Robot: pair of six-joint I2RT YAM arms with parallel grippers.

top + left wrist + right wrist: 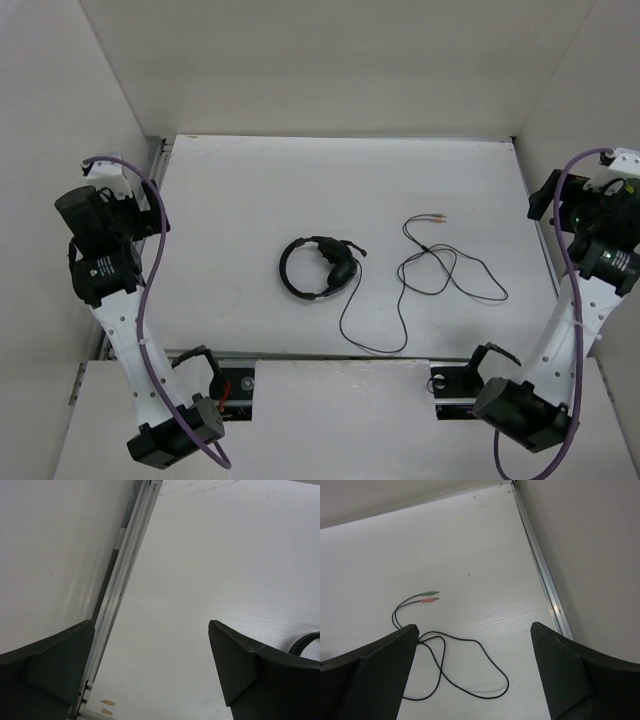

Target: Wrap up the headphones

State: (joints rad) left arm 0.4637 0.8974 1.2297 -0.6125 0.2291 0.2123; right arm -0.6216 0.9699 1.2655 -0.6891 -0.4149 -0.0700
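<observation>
The robot's left gripper needs to move across and down onto the headband's bend (283, 264), which is below it and to its right in the top view, clear of the cord (425, 270).
The black headphones (318, 267) lie flat near the middle of the white table. Their thin black cord (425, 270) runs in loose loops to the right and ends in two plugs (437, 217), one green and one pink (429, 596). The cord's loops show in the right wrist view (470, 665). My left gripper (150, 670) is open and empty, held high at the table's left edge; a bit of the headband shows in the left wrist view (305, 642). My right gripper (472, 667) is open and empty, held high at the table's right edge.
White walls enclose the table on the left, back and right. A metal rail runs along the left edge (117, 585) and another along the right edge (542, 575). Both arm bases sit at the near edge (225, 385).
</observation>
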